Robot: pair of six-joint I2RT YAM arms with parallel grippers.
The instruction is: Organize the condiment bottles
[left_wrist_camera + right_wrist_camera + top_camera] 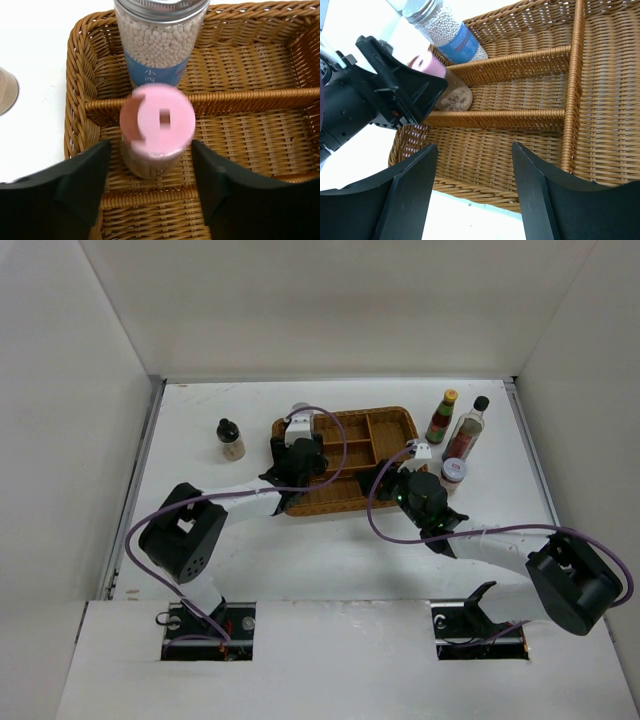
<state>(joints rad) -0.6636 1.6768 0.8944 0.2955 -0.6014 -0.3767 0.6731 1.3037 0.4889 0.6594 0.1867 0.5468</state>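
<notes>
My left gripper will next rise off the pink-capped bottle, pass the tray's edge and lower around the black cap (pixel 227 428).
The pink-capped bottle (pixel 157 125) stands in the middle left compartment of the brown wicker tray (pixel 240 60). My left gripper (pixel 149 150) is open, with a finger on each side of the bottle and a gap on both sides. The silver-capped, blue-labelled bottle (pixel 157 40) stands in the compartment behind it. My right gripper (pixel 474 150) is open and empty over the tray's near edge (pixel 520 100). The black-capped dark bottle (pixel 230 438) stands left of the tray. The yellow-capped green bottle (pixel 442 416), the tall clear bottle (pixel 468 428) and the short red-lidded jar (pixel 454 472) stand to its right.
The tray (pixel 385 430) lies in the middle of the white table, with both arms reaching over it: my left gripper (pixel 300 445) at its left end, my right gripper (pixel 388 478) at its near side. White walls enclose the table on three sides.
</notes>
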